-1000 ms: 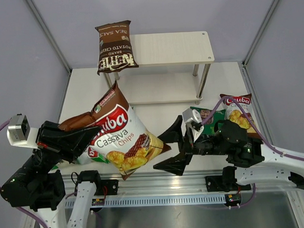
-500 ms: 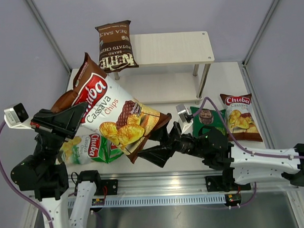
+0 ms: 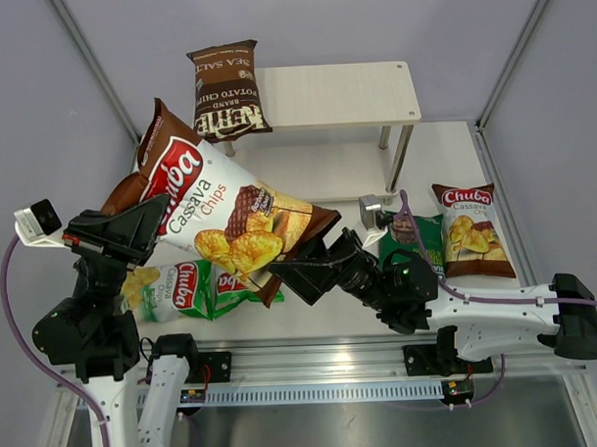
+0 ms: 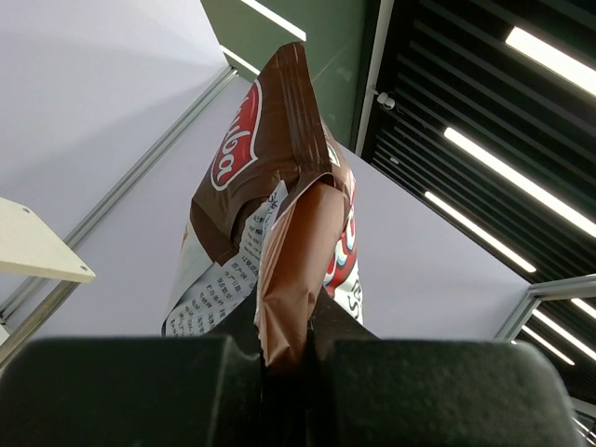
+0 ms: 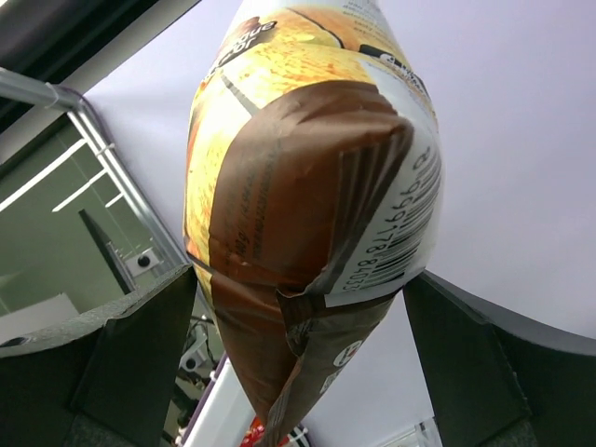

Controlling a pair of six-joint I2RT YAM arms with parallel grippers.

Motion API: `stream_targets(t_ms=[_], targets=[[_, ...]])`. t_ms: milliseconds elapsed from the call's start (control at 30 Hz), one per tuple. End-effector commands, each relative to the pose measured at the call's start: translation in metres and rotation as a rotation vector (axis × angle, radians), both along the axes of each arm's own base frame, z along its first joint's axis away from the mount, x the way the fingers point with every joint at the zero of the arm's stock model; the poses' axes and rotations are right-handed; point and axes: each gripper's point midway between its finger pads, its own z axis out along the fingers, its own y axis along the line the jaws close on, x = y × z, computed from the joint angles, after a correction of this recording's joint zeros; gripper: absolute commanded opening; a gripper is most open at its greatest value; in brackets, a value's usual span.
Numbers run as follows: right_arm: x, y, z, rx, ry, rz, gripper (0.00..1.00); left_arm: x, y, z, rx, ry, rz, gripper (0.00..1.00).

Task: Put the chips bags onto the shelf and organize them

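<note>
My right gripper stays nearly in place and closes onto the brown bottom seam (image 3: pixel 312 229) (image 5: pixel 296 321) next, since the bag's bottom end already sits between my open fingers.
My left gripper (image 3: pixel 149 217) is shut on the brown top seam of a white-brown Chuba Cassava bag (image 3: pixel 220 212) and holds it in the air, slanting across the table's left half. In the left wrist view the seam sits pinched between my fingers (image 4: pixel 289 346) and the bag (image 4: pixel 279 177) rises above. My right gripper (image 3: pixel 310 269) is open, its jaws either side of the bag's bottom end (image 5: pixel 307 205) without closing on it. The dark brown Kettle bag (image 3: pixel 225 92) stands at the left end of the shelf (image 3: pixel 353 94).
Two light green Chuba bags (image 3: pixel 188 286) lie on the table under the held bag. A dark green bag (image 3: pixel 422 241) and a second Chuba Cassava bag (image 3: pixel 472 232) lie at the right. The shelf's lower board (image 3: pixel 316 174) shows behind. Grey walls enclose the table.
The left gripper has swung the held bag toward the back left. The right arm has reached left, bringing its open jaws around the bag's bottom end.
</note>
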Motion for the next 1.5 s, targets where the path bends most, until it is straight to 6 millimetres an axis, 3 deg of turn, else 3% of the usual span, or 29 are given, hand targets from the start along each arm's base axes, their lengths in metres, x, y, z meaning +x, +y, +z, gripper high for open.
stream_targets(t_ms=[0,300,400,433,467,533,700,767,800,900,933,967,1033,1067,1133,1167,1233,1333,1467], targets=[[0.011,-0.032,0.046,0.197,0.023,-0.077,0.99,-0.007,-0.006,0.0,0.01,-0.027,-0.052,0.0],[0.016,-0.026,0.052,0.146,-0.031,-0.149,0.99,0.001,-0.019,-0.013,0.092,-0.007,-0.133,0.0],[0.011,-0.026,0.05,0.124,-0.068,-0.145,0.82,0.003,-0.023,-0.015,0.125,-0.012,-0.141,0.0],[0.011,-0.029,0.051,0.124,-0.074,-0.149,0.66,0.003,-0.024,-0.014,0.145,-0.024,-0.131,0.04],[0.011,-0.028,0.047,0.104,-0.082,-0.159,0.6,0.003,-0.025,-0.014,0.161,-0.027,-0.136,0.07],[0.011,-0.032,0.044,0.092,-0.096,-0.175,0.53,0.004,-0.026,-0.015,0.181,-0.038,-0.132,0.18],[0.008,-0.037,0.034,0.056,-0.135,-0.188,0.25,0.007,-0.026,-0.017,0.201,-0.056,-0.113,0.46],[0.007,-0.041,0.034,0.051,-0.14,-0.191,0.23,0.009,-0.026,-0.017,0.2,-0.053,-0.104,0.59],[0.009,-0.042,0.032,0.045,-0.137,-0.199,0.21,0.01,-0.026,-0.018,0.211,-0.051,-0.095,0.76],[0.015,-0.05,0.026,0.037,-0.1,-0.23,0.2,0.021,-0.022,-0.022,0.24,-0.01,-0.032,0.99],[0.018,-0.055,0.027,0.046,-0.076,-0.241,0.18,0.025,-0.02,-0.024,0.255,0.01,0.0,0.99],[0.022,-0.056,0.021,0.032,-0.057,-0.257,0.17,0.043,-0.013,-0.039,0.254,0.126,0.048,0.99],[0.036,-0.067,0.017,0.03,0.014,-0.311,0.16,0.056,0.004,-0.04,0.287,0.181,0.205,0.99],[0.039,-0.068,0.014,0.012,0.03,-0.33,0.17,0.069,0.012,-0.061,0.306,0.304,0.247,0.99],[0.052,-0.078,0.011,0.005,0.095,-0.389,0.16,0.081,0.033,-0.069,0.319,0.381,0.389,0.99],[0.056,-0.081,0.009,-0.003,0.111,-0.413,0.15,0.086,0.041,-0.086,0.332,0.462,0.422,0.99],[0.066,-0.096,0.01,0.005,0.149,-0.485,0.14,0.092,0.053,-0.1,0.351,0.506,0.494,0.99],[0.081,-0.119,0.016,0.009,0.196,-0.598,0.13,0.09,0.053,-0.111,0.413,0.492,0.512,0.99],[0.108,-0.14,0.033,-0.004,0.271,-0.742,0.12,0.093,0.045,-0.146,0.589,0.5,0.47,0.99]])
